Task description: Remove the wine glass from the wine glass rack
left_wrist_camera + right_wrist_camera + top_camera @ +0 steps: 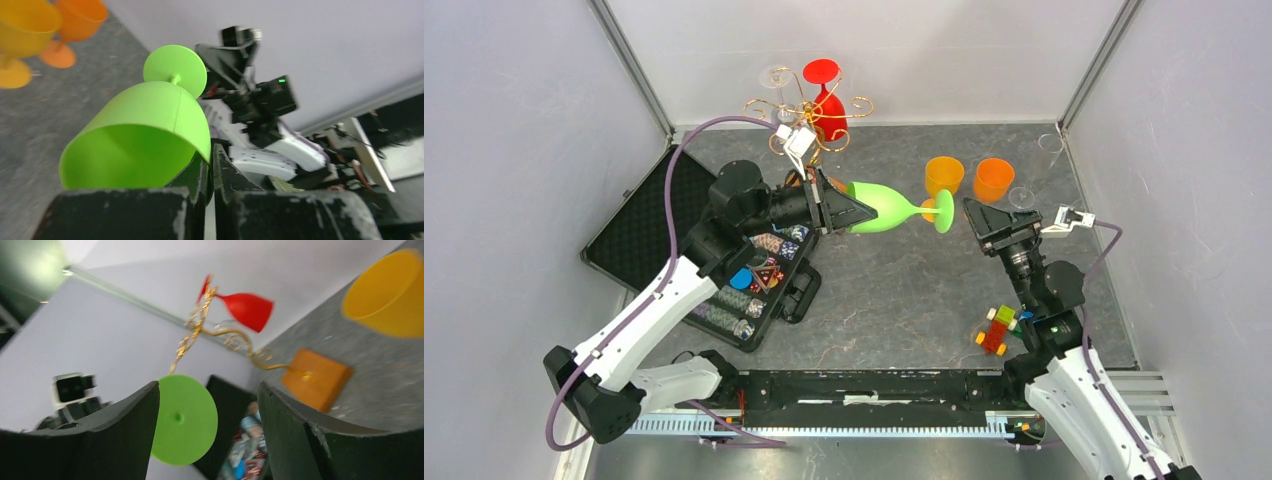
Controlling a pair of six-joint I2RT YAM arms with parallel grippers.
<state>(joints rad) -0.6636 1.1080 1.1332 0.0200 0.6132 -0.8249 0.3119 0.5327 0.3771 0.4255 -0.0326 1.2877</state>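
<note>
Next my left gripper will tilt the green wine glass (884,207) foot (187,420) down, then lower it toward the table by the yellow and orange cups.
A green wine glass (884,207) lies horizontal in the air, its foot pointing right. My left gripper (844,212) is shut on the rim of its bowl, one finger inside and one outside; in the left wrist view only the bowl (150,135)'s thin wall is between the fingers (211,150). My right gripper (977,222) is open, just right of the foot, not touching. The right wrist view shows the green foot (187,420) between its open fingers (207,387). The gold wire rack (809,115) stands at the back, with a red glass (827,100) and a clear glass (776,80) hanging on it.
A yellow cup and an orange cup (944,175) (994,178) stand upright behind the green foot. A clear glass (1049,150) stands at the back right. An open black case of poker chips (639,235) lies under the left arm. Coloured toy blocks (997,330) lie by the right arm.
</note>
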